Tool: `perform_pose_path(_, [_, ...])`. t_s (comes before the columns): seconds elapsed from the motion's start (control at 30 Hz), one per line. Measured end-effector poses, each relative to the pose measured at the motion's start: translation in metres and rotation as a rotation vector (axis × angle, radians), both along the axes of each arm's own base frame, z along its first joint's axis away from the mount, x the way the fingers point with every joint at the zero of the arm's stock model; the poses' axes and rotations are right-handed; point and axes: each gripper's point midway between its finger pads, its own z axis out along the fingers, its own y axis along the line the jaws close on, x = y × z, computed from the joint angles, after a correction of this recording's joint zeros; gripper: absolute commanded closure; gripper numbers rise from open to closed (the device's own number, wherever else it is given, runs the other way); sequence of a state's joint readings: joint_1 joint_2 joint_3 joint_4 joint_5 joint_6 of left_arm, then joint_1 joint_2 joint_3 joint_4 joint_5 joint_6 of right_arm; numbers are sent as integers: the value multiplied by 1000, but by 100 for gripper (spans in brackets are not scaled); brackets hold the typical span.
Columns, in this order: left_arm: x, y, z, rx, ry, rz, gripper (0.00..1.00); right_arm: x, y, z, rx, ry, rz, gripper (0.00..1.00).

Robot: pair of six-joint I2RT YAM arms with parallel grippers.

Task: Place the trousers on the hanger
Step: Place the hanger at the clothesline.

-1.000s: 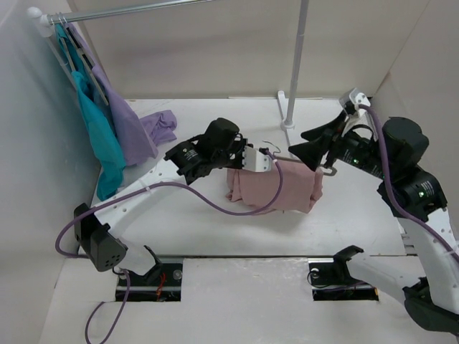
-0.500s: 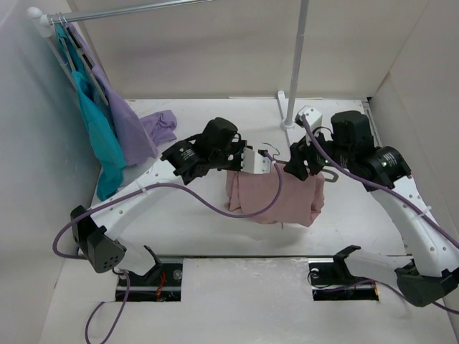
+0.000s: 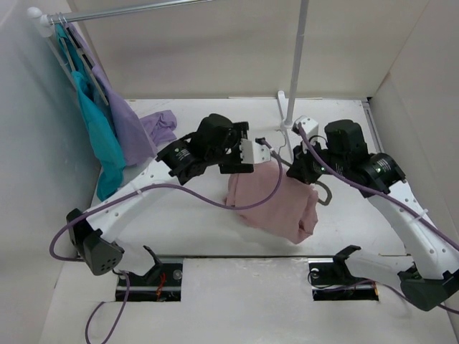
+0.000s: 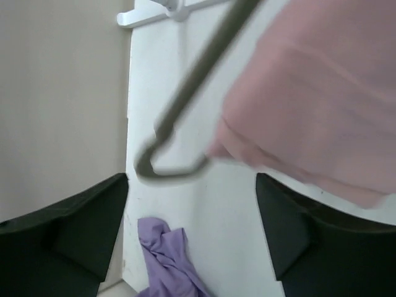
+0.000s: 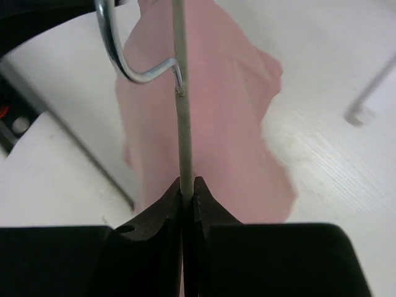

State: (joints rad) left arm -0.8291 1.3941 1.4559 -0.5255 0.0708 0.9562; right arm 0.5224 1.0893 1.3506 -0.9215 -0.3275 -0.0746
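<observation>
The right gripper lifts the hanger [image 3: 325, 192] up and outward next, sets its wire hook over the metal bar [image 3: 193, 2] and releases it, because the trousers already hang folded over it.
The dusty-pink trousers [image 3: 276, 203] hang folded over the thin grey hanger [image 3: 325, 192], sagging toward the table. My right gripper [image 3: 296, 170] is shut on the hanger's straight bar [image 5: 181, 136], just below the wire hook [image 5: 127, 67], with the trousers [image 5: 216, 130] behind it. My left gripper [image 3: 244, 150] is open beside the trousers' left top edge. In the left wrist view its dark fingers [image 4: 74, 229] stand wide apart with nothing between them. A rounded corner of the hanger [image 4: 164, 167] and the trousers [image 4: 322, 99] lie ahead of them.
A lilac garment [image 3: 162, 126] lies crumpled on the table at back left and also shows as a lilac heap [image 4: 166, 260]. Teal [image 3: 100, 136] and lilac [image 3: 128, 125] garments hang from the rail at far left. A white pole [image 3: 297, 57] stands behind the trousers.
My left gripper has opened and let go of the hanger. My right arm came down and shut on the hanger's bar. The trousers sagged lower and to the right.
</observation>
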Motion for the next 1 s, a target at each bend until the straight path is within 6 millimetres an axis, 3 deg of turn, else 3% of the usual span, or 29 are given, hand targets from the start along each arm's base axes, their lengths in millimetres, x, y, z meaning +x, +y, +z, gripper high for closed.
perform_pose_path(0.03, [-1,1,6,-28,1,16,3,5,-5,0,-6,-2,-41,100])
perform_pose_path(0.07, [-3,2,12,-60,6,36,0,12,-11,1,-13,-11,-88,100])
perform_pose_path(0.17, [-7,8,28,-152,24,112,0,33,-24,13,-22,-38,-206,100])
perform_pose_path(0.3, [-2,28,43,-279,67,274,0,55,-28,38,-18,-86,-278,100])
perform_pose_path(0.43, [4,56,58,-391,86,437,0,91,-20,76,10,-150,-309,100])
perform_pose_path(0.57, [-3,84,72,-498,84,530,0,141,-9,119,51,-228,-339,100])
perform_pose_path(0.63, [-11,100,69,-530,88,569,0,166,-3,140,80,-279,-351,100])
perform_pose_path(0.77, [-20,124,44,-541,125,645,0,208,9,166,137,-375,-364,100])
perform_pose_path(0.87, [-22,130,17,-513,173,686,0,234,14,177,175,-442,-382,100])
perform_pose_path(1.0, [-23,136,-3,-489,212,721,0,271,18,196,241,-532,-413,100])
